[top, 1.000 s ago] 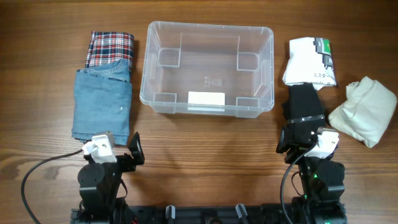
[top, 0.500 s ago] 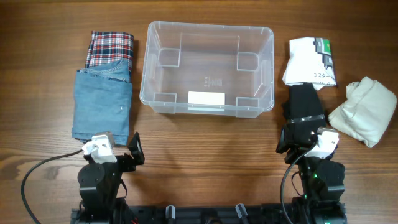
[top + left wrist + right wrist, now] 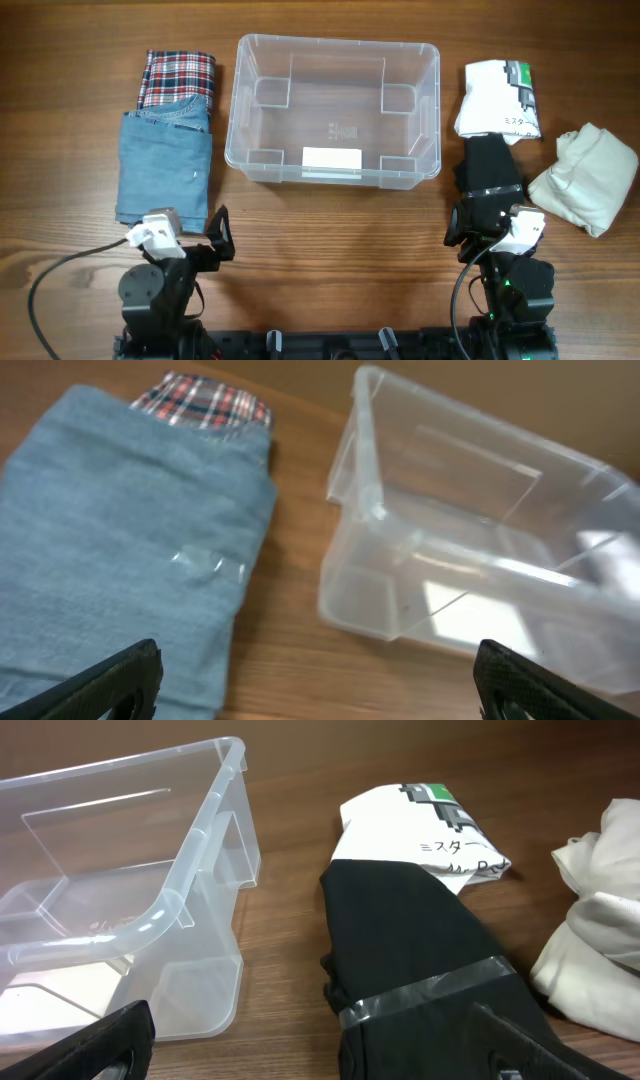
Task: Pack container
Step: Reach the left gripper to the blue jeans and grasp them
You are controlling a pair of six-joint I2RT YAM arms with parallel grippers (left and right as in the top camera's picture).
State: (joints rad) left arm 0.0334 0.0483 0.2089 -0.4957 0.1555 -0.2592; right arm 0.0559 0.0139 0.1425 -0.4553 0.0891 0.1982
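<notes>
The edge of the jeans is next to bare wood, outward of my left gripper and to the left in the overhead view. I should swing my left gripper out to it and turn toward the container (image 3: 334,108).
The clear plastic container (image 3: 334,108) stands empty at the table's middle back, white label on its near side; it also shows in the left wrist view (image 3: 480,560) and the right wrist view (image 3: 120,910). Folded blue jeans (image 3: 163,166) lie left of it, on a red plaid cloth (image 3: 178,76). A black taped bundle (image 3: 488,172) lies to its right. My left gripper (image 3: 320,685) is open, raised above the table, by the jeans' near corner. My right gripper (image 3: 320,1050) is open just before the black bundle (image 3: 420,960).
A white packet with printed lettering (image 3: 500,97) lies behind the black bundle. A cream cloth bundle (image 3: 585,180) lies at the far right. Bare wooden table (image 3: 330,230) lies between the container and the arms.
The left arm has shifted slightly, its wrist turning a little. The right arm and all objects have not moved.
</notes>
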